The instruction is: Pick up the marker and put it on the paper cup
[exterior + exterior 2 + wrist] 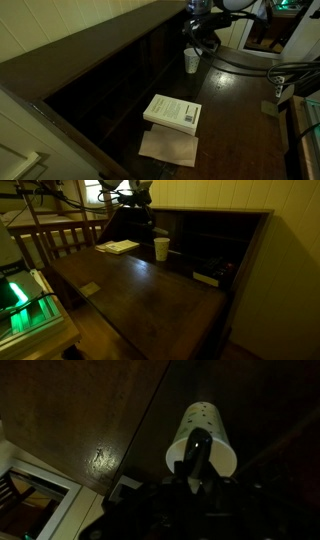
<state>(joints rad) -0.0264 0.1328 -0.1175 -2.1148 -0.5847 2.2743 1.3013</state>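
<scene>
The marker's tip is already over the paper cup's opening [161,241] [217,459], so the gripper needs to go down toward that opening next and let go of the marker there.
The white paper cup [190,62] stands upright on the dark wooden desk, near the back shelves; it also shows in an exterior view [161,248]. In the wrist view the cup [212,422] lies just ahead of the jaws, its open mouth toward the camera. My gripper [196,482] is shut on the marker [198,452], a short dark stick whose tip sits over the cup's mouth. In both exterior views the gripper [203,38] [141,212] hangs just above and beside the cup; the marker itself is too dark to make out there.
A white paperback book [172,112] lies on the desk, also in an exterior view [118,247], with a brown paper sheet [168,148] beside it. Dark shelf compartments [205,250] rise behind the cup. Cables and equipment [285,85] crowd one desk edge.
</scene>
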